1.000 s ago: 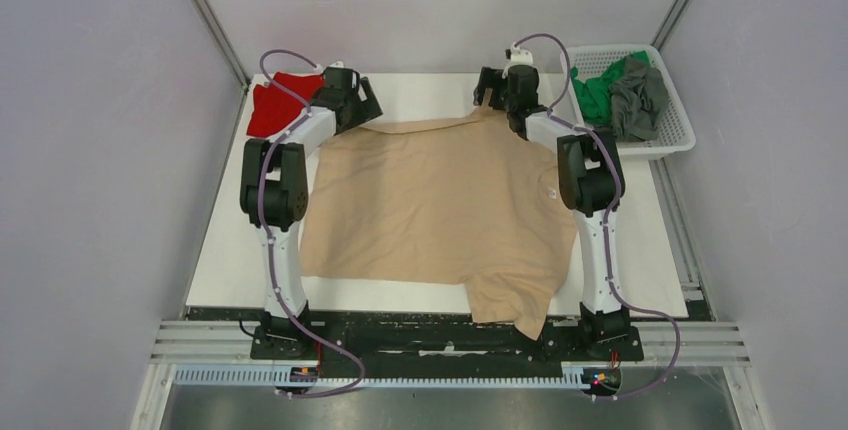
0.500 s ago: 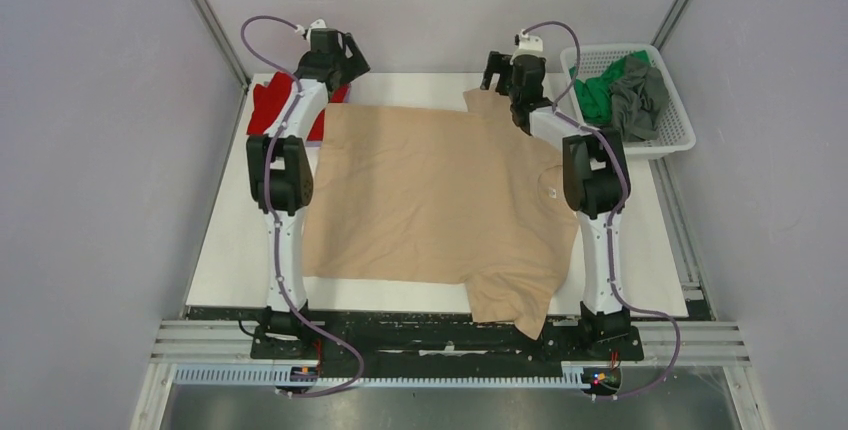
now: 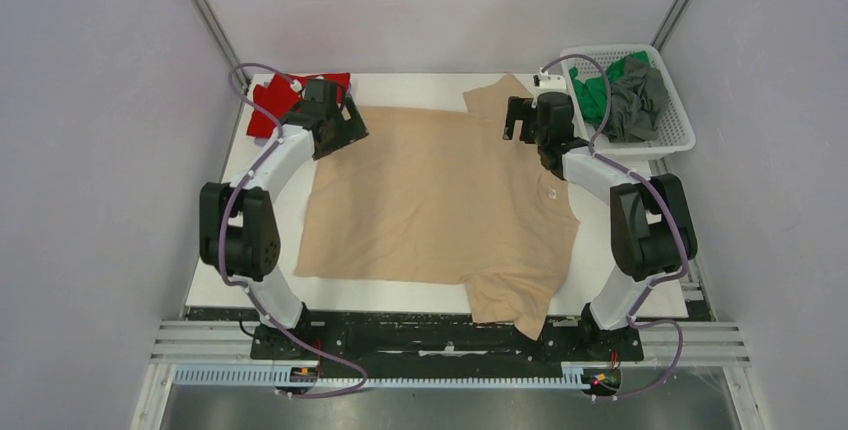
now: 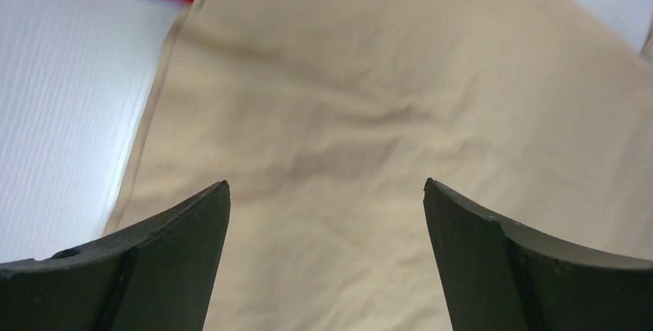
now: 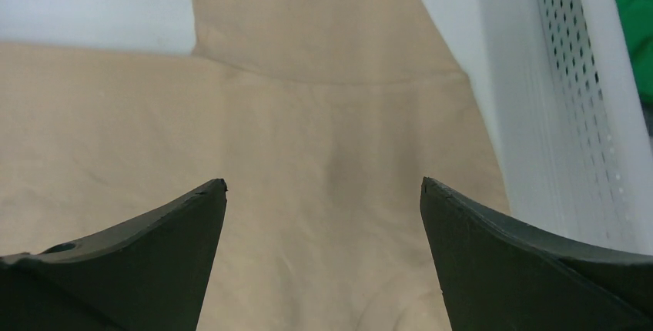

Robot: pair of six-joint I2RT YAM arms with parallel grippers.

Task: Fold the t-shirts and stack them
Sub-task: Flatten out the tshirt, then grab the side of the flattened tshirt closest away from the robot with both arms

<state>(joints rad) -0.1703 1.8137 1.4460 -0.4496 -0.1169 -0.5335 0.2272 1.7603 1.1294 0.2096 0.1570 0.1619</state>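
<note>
The beige shirt's near hem corner (image 3: 302, 270) comes next, as my left gripper moves back and down and turns onto it.
A large beige t-shirt (image 3: 440, 200) lies spread flat over the white table (image 3: 303, 244), one sleeve hanging off the near edge. Another sleeve (image 5: 323, 23) lies flat at the far right. A red t-shirt (image 3: 280, 95) sits at the far left corner. Green (image 3: 592, 95) and grey (image 3: 638, 100) t-shirts are piled in the basket. My left gripper (image 3: 350, 130) (image 4: 325, 185) hovers open over the beige shirt's far left corner, nothing between its fingers. Above the shirt's far right shoulder, my right gripper (image 3: 518, 120) (image 5: 323, 182) is also open and empty.
The white mesh basket (image 3: 672, 138) (image 5: 585, 115) stands at the far right, close beside my right gripper. Grey walls enclose the table on three sides. Bare table (image 4: 61, 115) shows left of the beige shirt.
Both arms have drawn back from the far edge and swung outward at the elbows. The beige shirt's far edge now lies straighter and farther back, its far right sleeve spread out.
</note>
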